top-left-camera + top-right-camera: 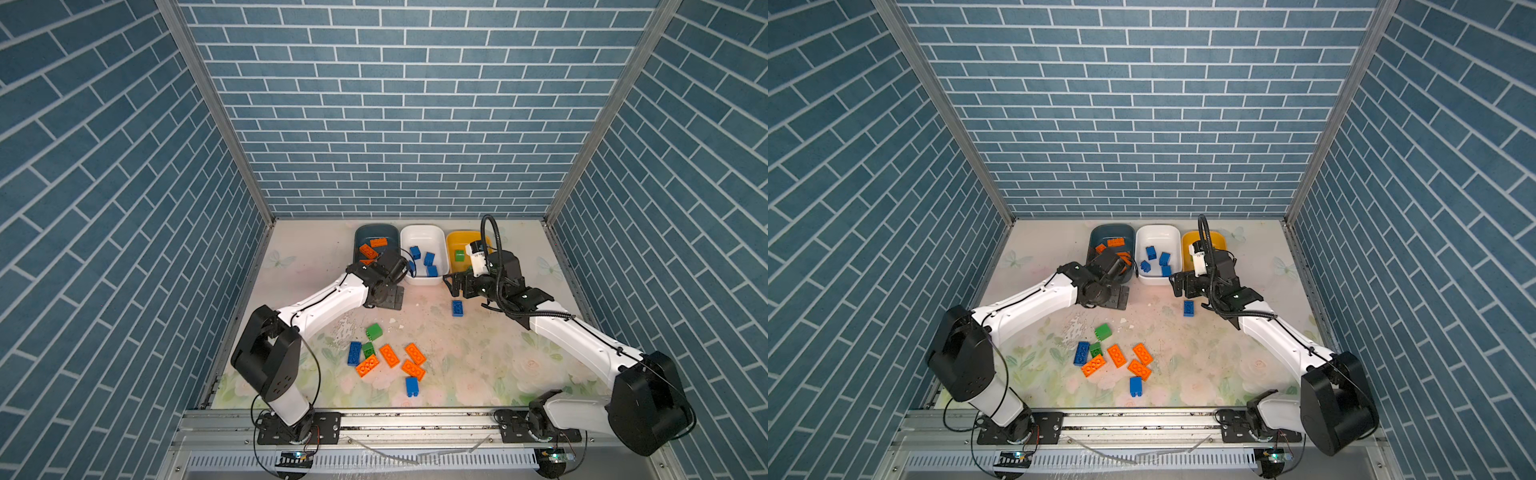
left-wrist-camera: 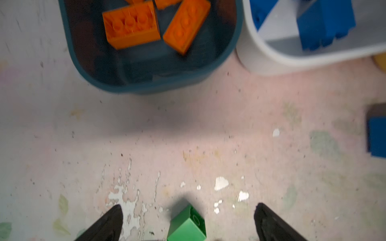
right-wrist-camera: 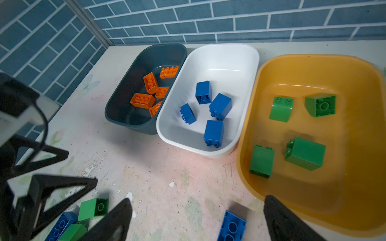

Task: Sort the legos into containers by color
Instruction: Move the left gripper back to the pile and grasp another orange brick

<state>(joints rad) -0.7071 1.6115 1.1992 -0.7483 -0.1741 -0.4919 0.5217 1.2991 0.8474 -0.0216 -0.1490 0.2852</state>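
Note:
I'll next move my left gripper back, turn it to suit the slant and lower it, as the slanted orange brick (image 1: 367, 366) lies back and below, by the blue and green ones.
Three containers stand in a row at the back: a dark teal tub (image 3: 129, 125) with several orange legos (image 3: 144, 101), a white tub (image 3: 188, 146) with several blue ones (image 3: 214, 133), and a yellow tub (image 3: 355, 198) with several green ones (image 3: 305, 153). My left gripper (image 2: 188, 207) hangs open and empty in front of the teal tub, and a green brick (image 2: 188, 227) lies on the table beneath it. My right gripper (image 3: 198, 200) is open and empty before the white and yellow tubs, just above a lone blue brick (image 3: 231, 226). Loose orange (image 1: 389, 354), blue (image 1: 354, 353) and green (image 1: 374, 331) bricks lie mid-table.
Blue tiled walls (image 1: 374, 124) close in the table on three sides. A metal rail (image 1: 415, 419) with both arm bases runs along the front. In the right wrist view the left arm's black fingers (image 3: 52, 187) stand close by. The tabletop is worn and flaked.

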